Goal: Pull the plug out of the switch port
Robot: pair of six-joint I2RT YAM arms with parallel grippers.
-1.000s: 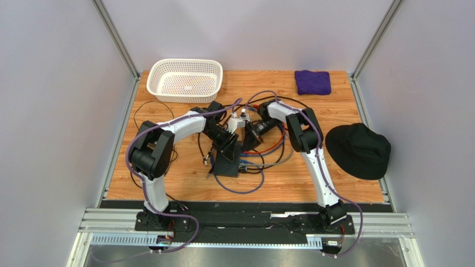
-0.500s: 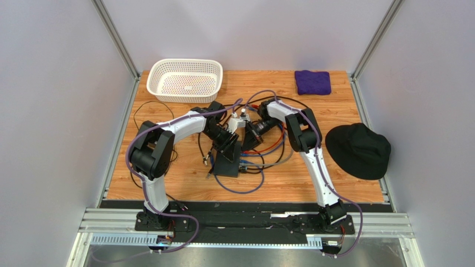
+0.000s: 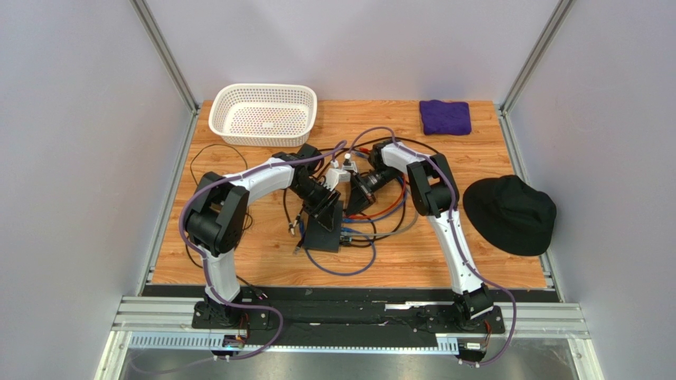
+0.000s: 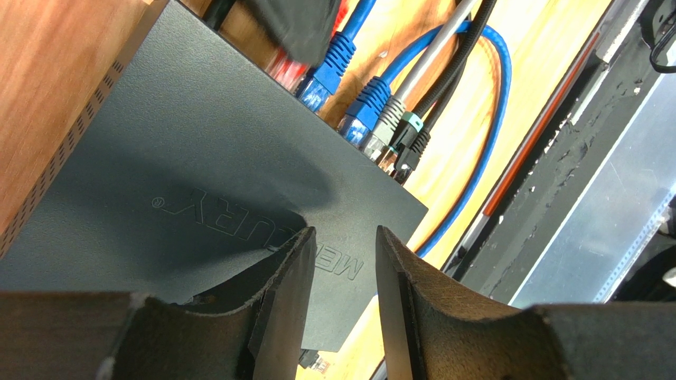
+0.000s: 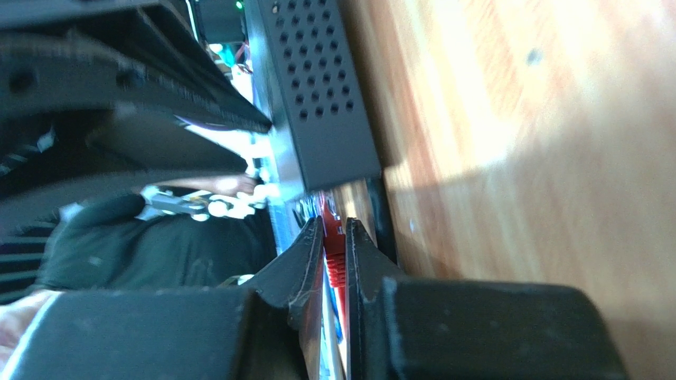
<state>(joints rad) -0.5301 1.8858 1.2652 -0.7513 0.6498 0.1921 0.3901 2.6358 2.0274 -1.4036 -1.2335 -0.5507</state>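
Observation:
The red plug sits against the switch (image 3: 324, 231). Next, the plug comes outward toward the purple cloth as my right gripper pulls it, then opens short of the cloth.
The switch (image 3: 324, 231) is a flat matte-black box lying mid-table, with several cables plugged along its right edge. In the left wrist view my left gripper (image 4: 343, 237) stands open over the switch's top (image 4: 182, 158), fingertips down at its lid and nothing between them. The row of plugs shows there: a red plug (image 4: 287, 70), then blue plugs (image 4: 363, 111), grey and black ones. My right gripper (image 5: 334, 229) is shut on the red plug (image 5: 334, 257), right beside the switch's perforated side (image 5: 317, 95). From above, both grippers (image 3: 321, 202) (image 3: 355, 204) meet at the switch's far end.
Blue, grey and black cables (image 3: 349, 265) loop round the switch's near and right sides. A white basket (image 3: 263, 113) stands at the back left, a purple cloth (image 3: 445, 116) at the back right, and a black hat (image 3: 509, 214) lies at the right edge.

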